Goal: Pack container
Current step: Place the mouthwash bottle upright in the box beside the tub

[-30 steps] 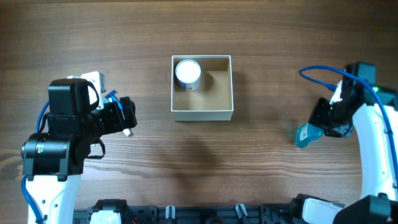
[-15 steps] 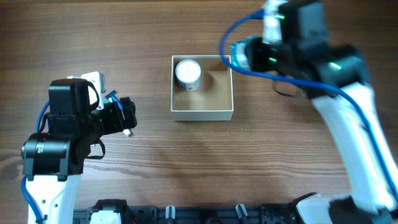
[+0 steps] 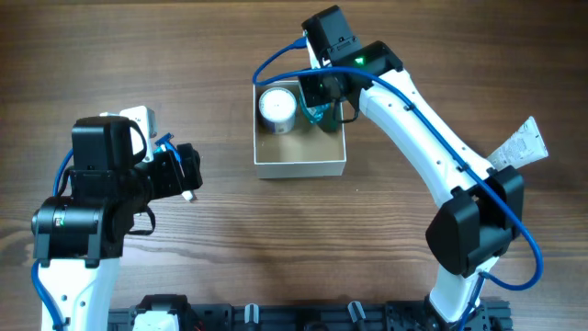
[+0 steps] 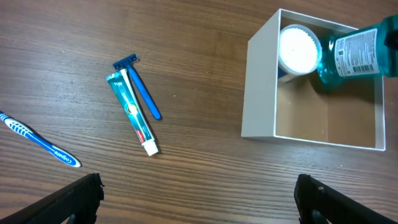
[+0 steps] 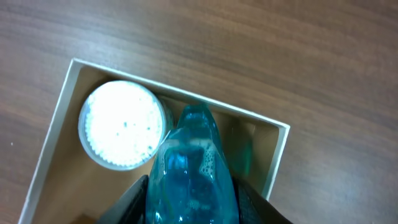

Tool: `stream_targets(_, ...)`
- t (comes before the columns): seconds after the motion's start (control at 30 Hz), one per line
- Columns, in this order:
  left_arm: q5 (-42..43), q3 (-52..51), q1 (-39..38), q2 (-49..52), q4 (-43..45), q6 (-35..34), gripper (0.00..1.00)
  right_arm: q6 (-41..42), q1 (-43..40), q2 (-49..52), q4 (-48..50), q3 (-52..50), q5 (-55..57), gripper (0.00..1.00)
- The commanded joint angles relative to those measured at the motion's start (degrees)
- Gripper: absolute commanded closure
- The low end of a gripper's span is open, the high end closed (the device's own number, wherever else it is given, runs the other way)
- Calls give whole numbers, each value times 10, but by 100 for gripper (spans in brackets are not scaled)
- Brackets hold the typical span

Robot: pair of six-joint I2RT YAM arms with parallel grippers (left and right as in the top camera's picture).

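My right gripper holds the teal mouthwash bottle and should next lower it close along the white-lidded jar to the container's back part beside the jar, because that part is free.
The container (image 3: 299, 166) is a square white-walled box with a tan inside, at the table's centre back. A round jar with a white lid (image 3: 277, 108) stands in its back left corner. My right gripper (image 3: 322, 99) is shut on a teal mouthwash bottle (image 3: 318, 115) and holds it over the container's back right part, beside the jar. The right wrist view shows the bottle (image 5: 193, 168) between the fingers, the jar (image 5: 121, 124) and the container's rim (image 5: 275, 158). My left gripper (image 4: 199, 208) is open and empty, left of the container (image 4: 258, 87).
In the left wrist view a toothpaste tube (image 4: 134, 112), a blue razor (image 4: 142, 90) and a blue toothbrush (image 4: 37, 140) lie on the wood left of the container. A silvery packet (image 3: 520, 145) lies at the right of the table.
My right arm has swung from the table's right side to the back, carrying the teal bottle to a spot over the container. The left arm has not moved.
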Motion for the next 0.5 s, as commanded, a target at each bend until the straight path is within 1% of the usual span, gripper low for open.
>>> stream_targets(0.0,9,12,4,0,-3,-5,0,33,1,-2,14,10,10,96)
stream_targets(0.13,9,12,4,0,-8,-5,0,76,1,13,9,10,2,96)
stream_targets(0.2,9,12,4,0,-10,-5,0,83,1,24,9,10,-18,96)
stream_targets(0.37,9,12,4,0,-10,-5,0,88,1,42,13,9,-18,95)
stream_targets(0.4,9,12,4,0,-10,-5,0,88,1,43,15,9,-18,92)
stream_targets(0.43,9,12,4,0,-11,-5,0,88,1,43,16,9,-18,85)
stream_targets(0.47,9,12,4,0,-11,-5,0,88,1,43,19,9,-18,84)
